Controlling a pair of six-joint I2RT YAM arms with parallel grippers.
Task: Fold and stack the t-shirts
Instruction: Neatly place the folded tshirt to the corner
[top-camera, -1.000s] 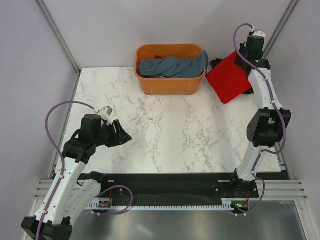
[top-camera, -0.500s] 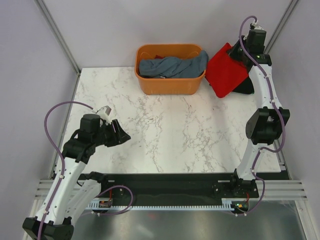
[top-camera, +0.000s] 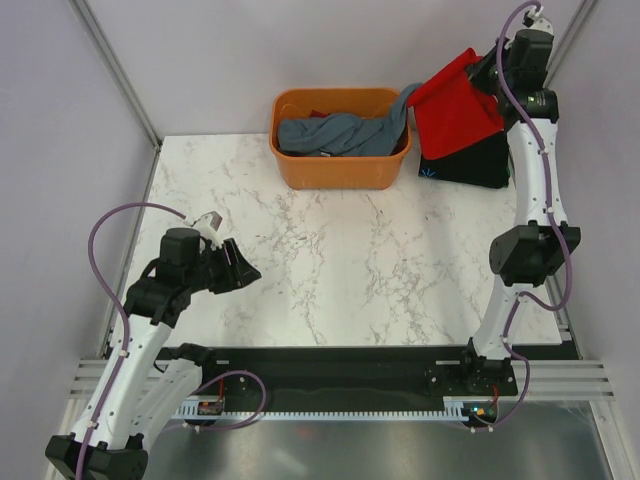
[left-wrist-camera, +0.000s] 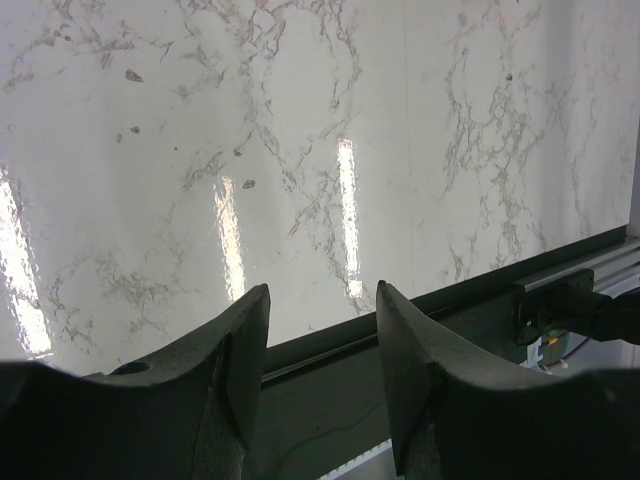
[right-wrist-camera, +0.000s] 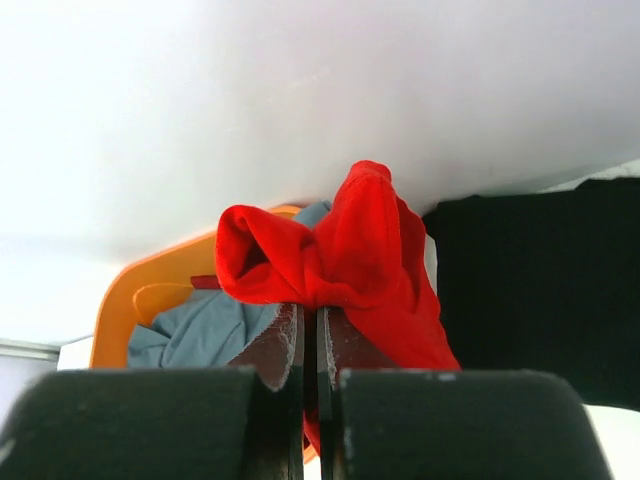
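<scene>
My right gripper lowers onto the folded black t-shirt's end away from the tub next and releases the fold, as the red t-shirt (top-camera: 455, 108) hangs over the black one.
My right gripper (top-camera: 490, 72) is raised at the back right corner, shut on a bunched fold of the bright red t-shirt (top-camera: 455, 108), which hangs lifted off the table. In the right wrist view the red t-shirt (right-wrist-camera: 340, 250) bulges just past my closed fingers (right-wrist-camera: 285, 340). A folded black t-shirt (top-camera: 470, 160) with a small blue mark lies under it on the table. The grey-blue t-shirt (top-camera: 345, 133) is crumpled in the orange tub (top-camera: 340, 172). My left gripper (top-camera: 245, 268) hovers open and empty over the table's near left; in the left wrist view (left-wrist-camera: 320, 340) only marble and the front rail show.
The orange tub stands at the back centre of the marble table (top-camera: 350, 260). Purple walls and a metal frame post (top-camera: 570, 40) close in behind my right arm. A black rail (top-camera: 330, 358) runs along the near edge.
My right gripper has risen and moved back toward the corner, lifting the red t-shirt off the black one, which now shows. The left arm has barely moved.
</scene>
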